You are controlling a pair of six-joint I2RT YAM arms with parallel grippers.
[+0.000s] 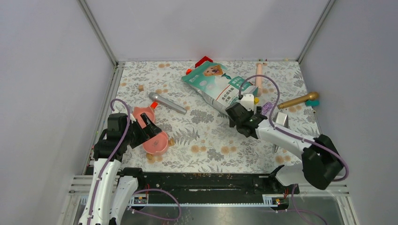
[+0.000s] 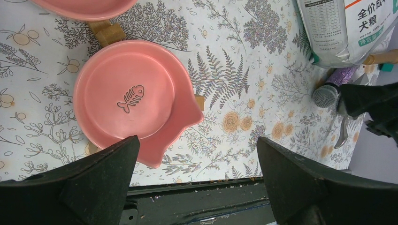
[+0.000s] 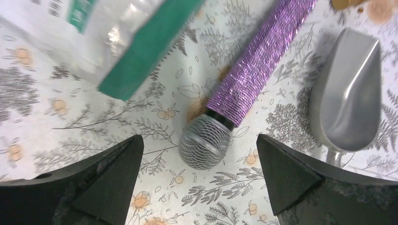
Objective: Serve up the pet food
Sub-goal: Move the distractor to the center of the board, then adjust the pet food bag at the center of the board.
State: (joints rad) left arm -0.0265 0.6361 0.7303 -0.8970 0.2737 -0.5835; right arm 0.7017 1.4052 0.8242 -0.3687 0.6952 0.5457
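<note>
The pouch's teal front faces up. Next, the right gripper goes outward and to the left in the top view, down onto that front's near edge [image 1: 196,87].
The teal-green and white pouch [image 1: 217,86] with a dog's face lies flat at the back middle of the table; its corner shows in the right wrist view [image 3: 126,42] and in the left wrist view [image 2: 342,28]. No kibble is in view. A pink bowl [image 2: 131,96] with a fishbone mark sits empty below my left gripper [image 2: 197,150], which is open and empty. A second pink bowl [image 2: 84,5] is beside it. My right gripper [image 3: 198,143] is open and empty above a purple microphone [image 3: 253,79], just off the pouch's near corner. A silver scoop [image 3: 349,93] lies to its right.
A silver microphone [image 1: 167,103] lies left of the pouch and a gold one [image 1: 298,100] at the right. A pink cylinder [image 1: 258,75] and a red object [image 1: 204,61] lie at the back. Small wooden blocks [image 2: 110,32] are scattered near the bowls. Walls enclose the table.
</note>
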